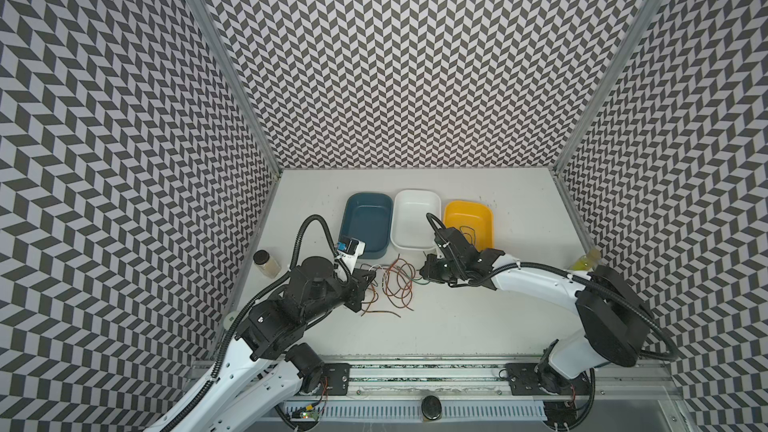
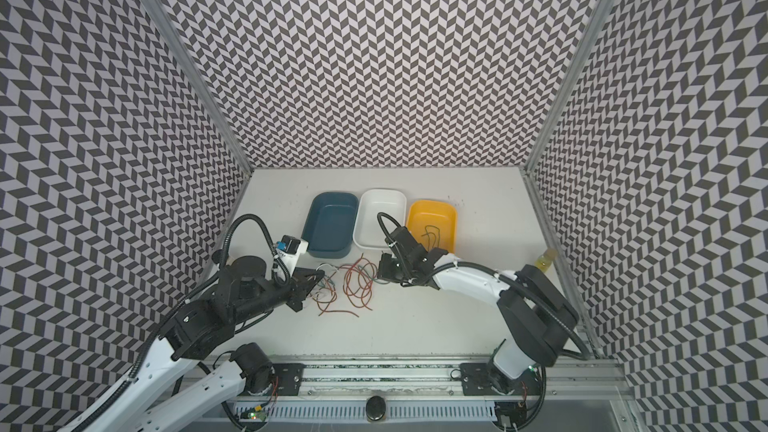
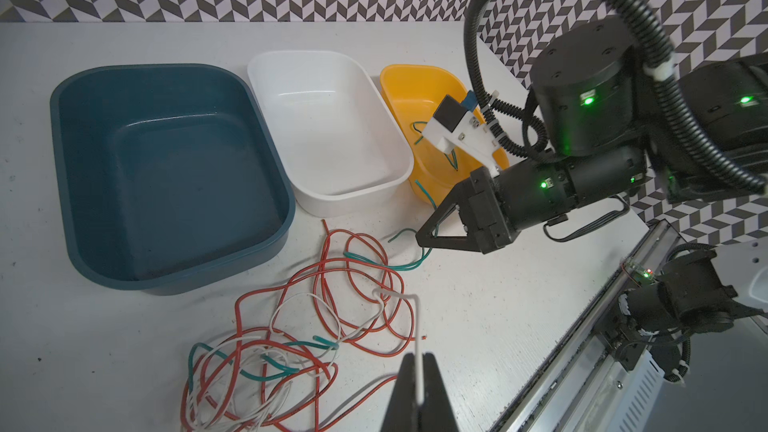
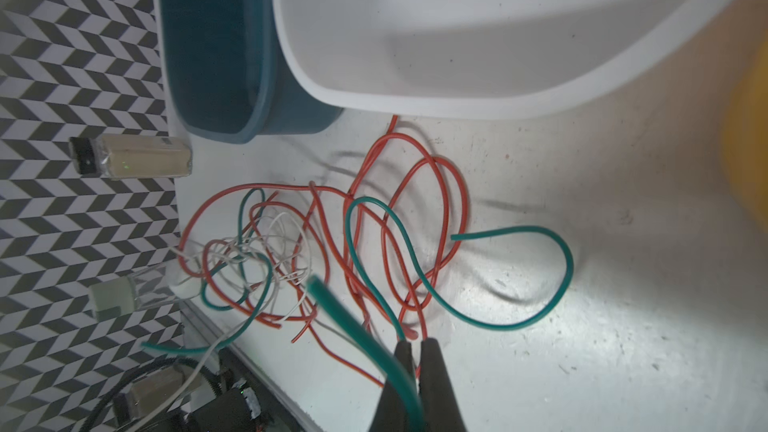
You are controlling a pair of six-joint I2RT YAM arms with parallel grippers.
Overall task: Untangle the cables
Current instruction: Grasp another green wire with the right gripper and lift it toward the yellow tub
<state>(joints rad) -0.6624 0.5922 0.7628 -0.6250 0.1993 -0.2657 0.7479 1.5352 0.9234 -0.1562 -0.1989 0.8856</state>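
The yellow tub (image 1: 465,206) (image 4: 750,132) already holds one cable and lies outward of my right gripper, so I will lift outward over it next and release the green cable there.
The cables (image 1: 390,284) (image 2: 353,284) lie in a tangle of red, white and green loops on the white table, in front of the tubs. My left gripper (image 3: 419,357) (image 1: 370,278) is at the tangle's left side, shut on a white cable (image 3: 417,326) that rises in a loose bend from the pile. On the tangle's right side, my right gripper (image 4: 415,342) (image 1: 422,274) is shut on a green cable (image 4: 357,326). A red strand lies on the table beyond its tips. One more green cable (image 1: 467,232) (image 3: 419,135) lies in the yellow tub (image 1: 465,206).
Behind the tangle stand a blue tub (image 1: 351,205), a white tub (image 1: 415,194) and the yellow one, side by side. A jar (image 1: 266,263) is at the left wall and a yellow bottle (image 1: 586,261) at the right wall. A metal rail (image 1: 415,371) runs along the front edge.
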